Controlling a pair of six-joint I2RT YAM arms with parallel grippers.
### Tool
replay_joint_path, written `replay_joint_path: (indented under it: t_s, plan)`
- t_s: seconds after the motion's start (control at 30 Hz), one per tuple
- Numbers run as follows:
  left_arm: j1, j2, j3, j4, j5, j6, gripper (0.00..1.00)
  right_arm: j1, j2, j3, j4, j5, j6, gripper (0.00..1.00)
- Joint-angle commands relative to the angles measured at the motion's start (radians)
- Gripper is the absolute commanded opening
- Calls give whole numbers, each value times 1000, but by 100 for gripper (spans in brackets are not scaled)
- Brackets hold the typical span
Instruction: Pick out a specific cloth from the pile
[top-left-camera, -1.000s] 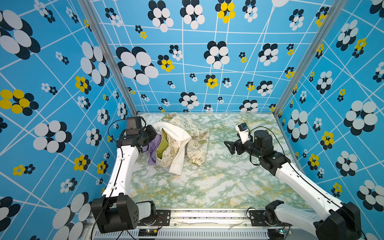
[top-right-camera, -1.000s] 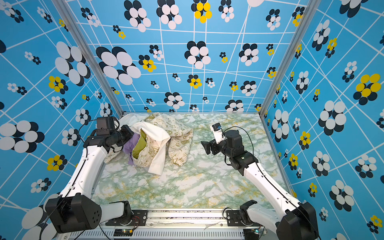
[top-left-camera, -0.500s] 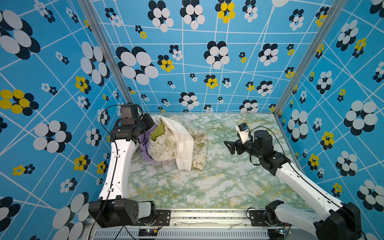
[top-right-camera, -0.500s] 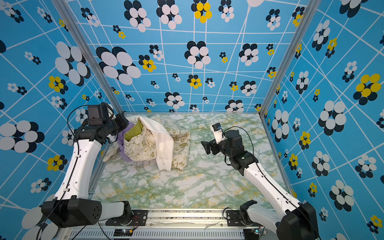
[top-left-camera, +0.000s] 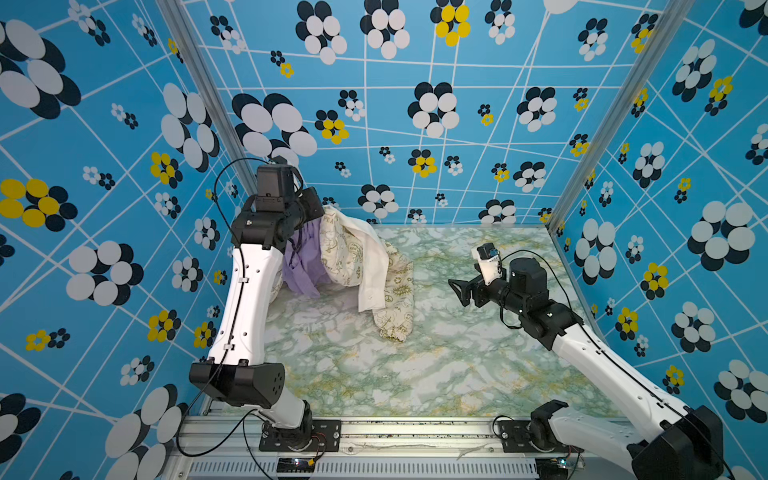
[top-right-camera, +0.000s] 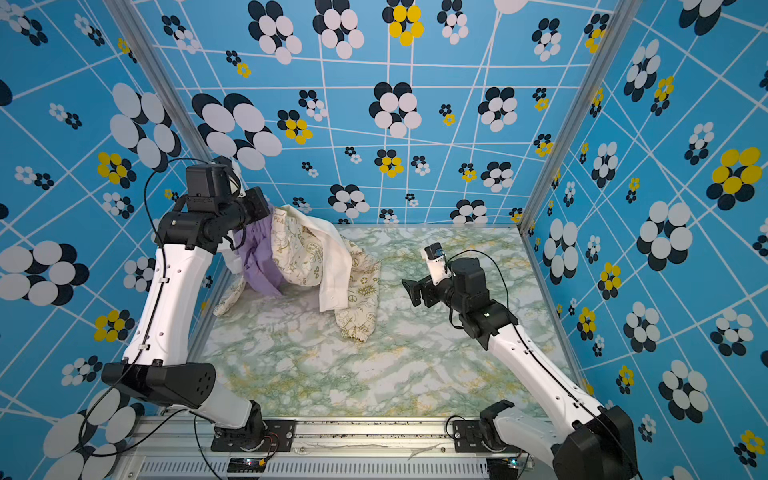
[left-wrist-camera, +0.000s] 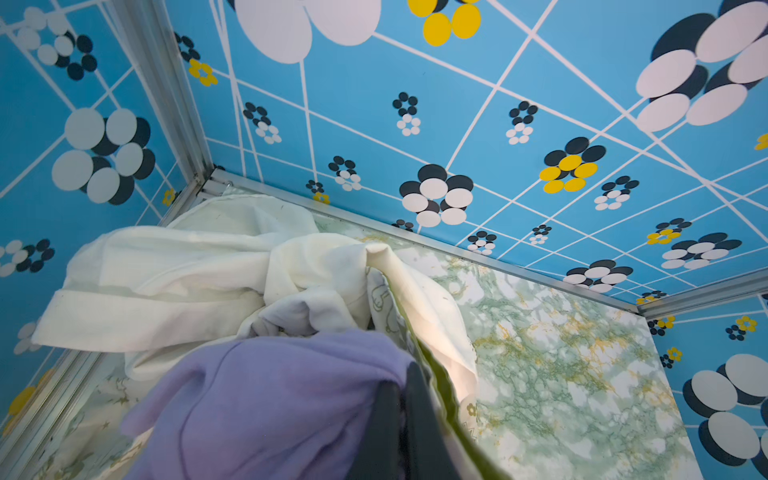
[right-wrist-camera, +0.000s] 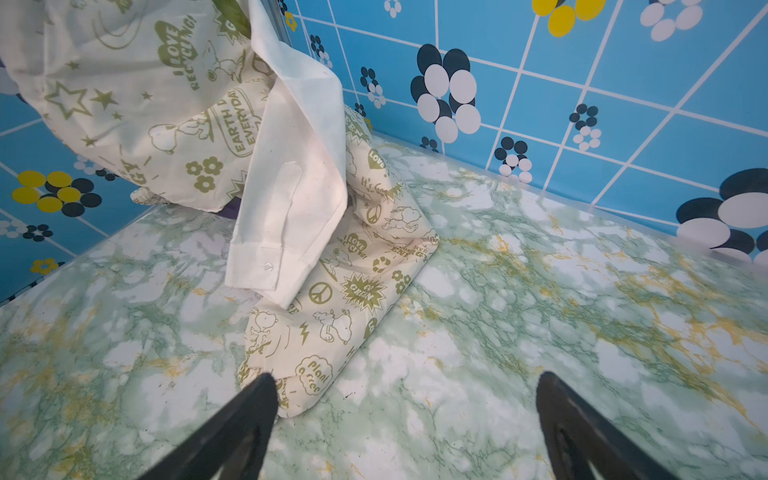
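I will next lower my left gripper toward the cream printed cloth's lower end (top-left-camera: 393, 320), on the tabletop below it, and release the lavender cloth's fold there.
The lavender cloth (top-left-camera: 301, 266) (top-right-camera: 259, 266) hangs lifted at the back left corner, with my left gripper (top-left-camera: 309, 214) (top-right-camera: 262, 210) shut on its top. In the left wrist view the cloth (left-wrist-camera: 270, 407) bulges beside the closed dark fingers (left-wrist-camera: 392, 419). The pile hangs up with it: a cream printed cloth (top-left-camera: 353, 257) (right-wrist-camera: 340, 291) and a white cloth (top-left-camera: 374, 266) (right-wrist-camera: 291, 187) drape beside it, their lower ends on the table. An olive-green bit (left-wrist-camera: 438, 378) shows by the fingers. My right gripper (top-left-camera: 459, 291) (top-right-camera: 411, 293) (right-wrist-camera: 405, 382) is open and empty, right of the pile.
The green marbled table (top-left-camera: 415, 365) is boxed in by blue flower-patterned walls (top-left-camera: 415, 124) with metal corner posts (top-left-camera: 199, 83). A metal rail (top-left-camera: 415, 428) with both arm bases runs along the front edge.
My left arm has risen and pulled back toward the left corner, lifting the lavender cloth and dragging the white and cream cloths up with it. The right arm has not moved.
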Motion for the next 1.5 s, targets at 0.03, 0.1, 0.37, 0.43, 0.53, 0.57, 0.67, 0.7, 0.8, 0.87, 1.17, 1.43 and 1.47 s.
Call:
replay_joint_path:
  t_s: [0.03,0.1,0.37,0.43,0.53,0.57,0.67,0.7,0.8,0.87,1.17,1.43,1.47]
  plan:
    - [-98,21,89,58,11,46,0,7,-23,33,-17,23,-11,99]
    - [-155,32,63,61,-2,63,0,7,-25,34,-15,30,-3,99]
    - [-360,31,-321,244,40,44,0,7,-30,28,-32,64,8,99]
    - [-394,44,-390,268,41,42,0,7,-32,28,-42,78,6,99]
    - [-435,73,-462,295,41,40,0,7,-37,23,-53,99,5,99]
    - [-446,82,-483,303,42,40,0,7,-40,22,-56,105,6,99]
    - [-468,99,-520,315,36,49,0,7,-42,18,-61,115,12,99]
    - [-472,100,-530,319,40,48,0,7,-43,17,-64,115,12,99]
    - [-472,89,-559,339,71,50,10,7,-43,16,-72,107,18,99]
    - [-472,64,-582,366,82,52,26,6,-43,16,-77,99,17,99]
    - [-462,-132,-653,427,54,102,92,10,-13,49,-80,17,28,99]
    - [-382,-330,-803,420,29,97,99,62,62,102,-79,20,30,99]
    - [-367,-358,-827,416,33,91,99,76,78,110,-77,24,28,99]
